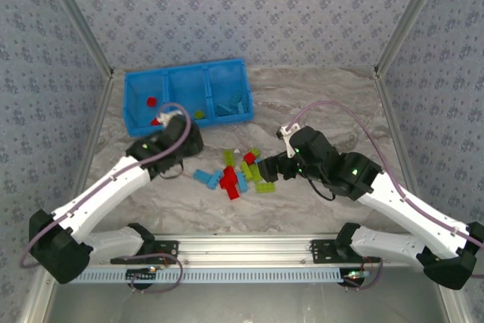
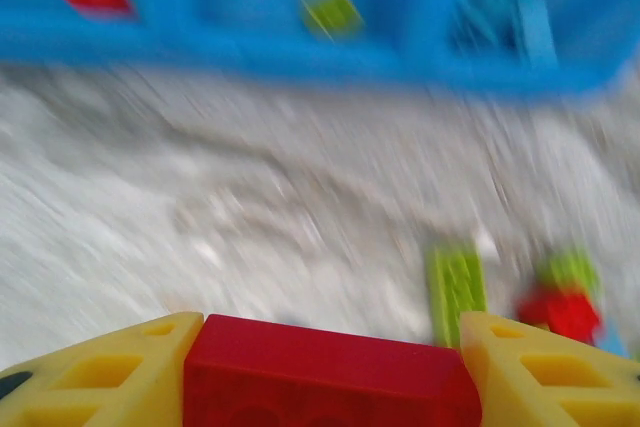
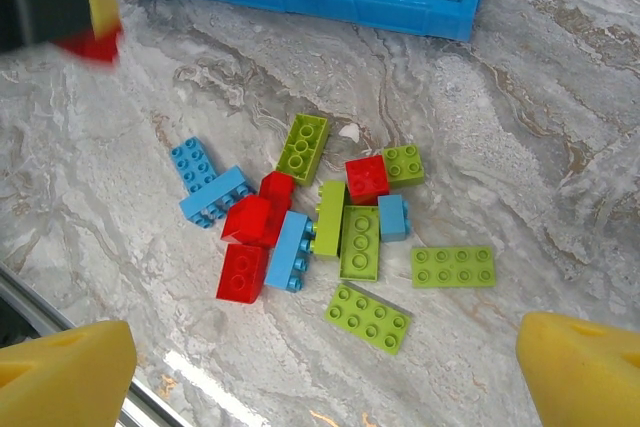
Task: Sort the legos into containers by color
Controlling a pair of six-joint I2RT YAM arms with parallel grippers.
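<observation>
My left gripper moves outward past the bin's front side next and releases the red lego [image 2: 325,382], as the bin's section with red bricks lies outward of my gripper.
My left gripper [image 2: 330,347] is shut on a red lego [image 2: 325,382], held off the table in front of the containers [image 2: 250,42]; this view is motion-blurred. From above, the left gripper [image 1: 168,125] hovers by the bin's [image 1: 136,85] front wall. The left compartment holds two red bricks [image 1: 151,101], the middle one a lime brick [image 1: 199,114], the right one blue bricks [image 1: 229,105]. A pile of red, blue and lime legos [image 3: 320,217] lies on the table. My right gripper [image 3: 325,347] stands open above the pile's near side, with nothing between its fingers [image 3: 70,372].
Two lime plates [image 3: 453,266] [image 3: 368,318] lie apart from the pile, nearest my right gripper. A metal rail [image 1: 242,251] runs along the table's near edge. Patterned walls [image 1: 249,5] close in the back and sides.
</observation>
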